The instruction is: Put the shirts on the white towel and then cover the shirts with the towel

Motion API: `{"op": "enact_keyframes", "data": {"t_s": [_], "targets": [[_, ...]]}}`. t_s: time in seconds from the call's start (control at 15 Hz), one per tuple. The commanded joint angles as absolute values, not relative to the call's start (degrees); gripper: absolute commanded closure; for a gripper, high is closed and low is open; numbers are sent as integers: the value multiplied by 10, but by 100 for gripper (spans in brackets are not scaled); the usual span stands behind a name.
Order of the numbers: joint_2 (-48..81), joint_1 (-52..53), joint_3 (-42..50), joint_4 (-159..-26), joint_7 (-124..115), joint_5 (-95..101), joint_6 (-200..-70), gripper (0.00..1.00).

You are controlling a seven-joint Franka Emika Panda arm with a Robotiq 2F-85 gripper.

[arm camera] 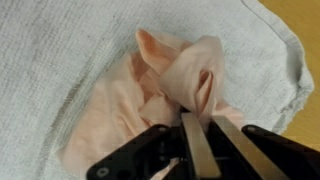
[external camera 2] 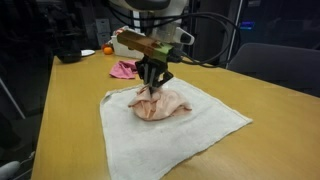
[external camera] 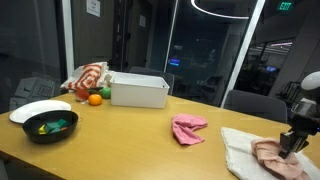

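Observation:
I should lower my gripper a little and then open it to put the pinched fold onto the bunched peach shirt [external camera: 268,153], because the shirt is already on the white towel [external camera: 238,150].
A peach shirt [external camera: 268,153] [external camera 2: 160,103] [arm camera: 120,100] lies bunched on the white towel [external camera: 238,150] [external camera 2: 205,130] [arm camera: 50,50], which is spread flat on the wooden table. My gripper [external camera: 293,140] [external camera 2: 153,86] [arm camera: 200,125] is right above it, fingers close together and pinching a fold of the peach fabric, which rises in a small peak to the fingertips. A pink shirt [external camera: 188,128] [external camera 2: 124,69] lies crumpled on the bare table, apart from the towel.
A white bin [external camera: 139,90] stands at the back of the table with an orange [external camera: 95,99] and a patterned plastic bag [external camera: 88,77] beside it. A black bowl [external camera: 50,126] holding coloured items and a white plate [external camera: 38,108] sit at the far end.

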State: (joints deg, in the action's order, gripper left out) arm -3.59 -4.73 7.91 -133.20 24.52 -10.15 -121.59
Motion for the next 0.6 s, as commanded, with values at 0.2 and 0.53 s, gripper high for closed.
{"op": "enact_keyframes", "data": {"t_s": [0.2, 0.53], "targets": [[24, -51, 66, -1328, 200, -64, -1263, 97], [-13, -53, 68, -1323, 175, -41, -1231, 43]]}}
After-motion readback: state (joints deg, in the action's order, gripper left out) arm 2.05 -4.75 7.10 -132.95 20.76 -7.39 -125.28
